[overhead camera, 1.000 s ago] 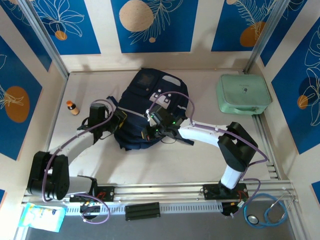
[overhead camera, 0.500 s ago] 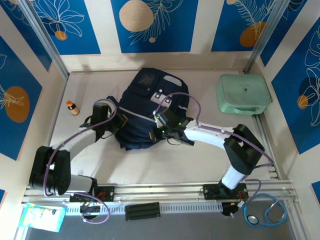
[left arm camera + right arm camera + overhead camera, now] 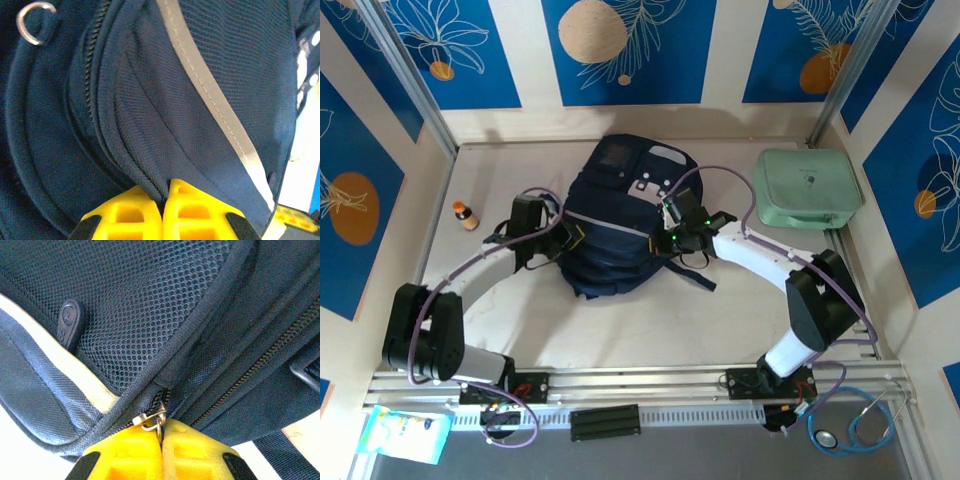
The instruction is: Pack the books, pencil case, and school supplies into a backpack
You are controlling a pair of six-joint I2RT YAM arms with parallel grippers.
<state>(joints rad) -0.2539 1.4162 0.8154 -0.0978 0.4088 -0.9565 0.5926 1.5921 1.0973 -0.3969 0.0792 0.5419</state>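
Observation:
Next, my right gripper draws outward toward the mesh pocket's edge and releases the metal zipper pull, since zipper teeth lead there.
The navy backpack lies flat in the middle of the table, its grey patches toward the far wall. At its left edge my left gripper is shut on a fold of the backpack's fabric beside a zipper line; the yellow fingertips meet around the cloth. On the bag's right side, my right gripper is shut on the metal zipper pull, just below a mesh pocket. Books, pencil case and school supplies are out of view.
A mint-green rounded case sits at the far right of the table. A small orange-capped bottle stands at the left. Dark straps trail from the bag's right side. A stethoscope lies beyond the front rail.
My left gripper has shut on the backpack's fabric. My right gripper, still shut on the zipper pull, has travelled up and to the right along the bag's edge.

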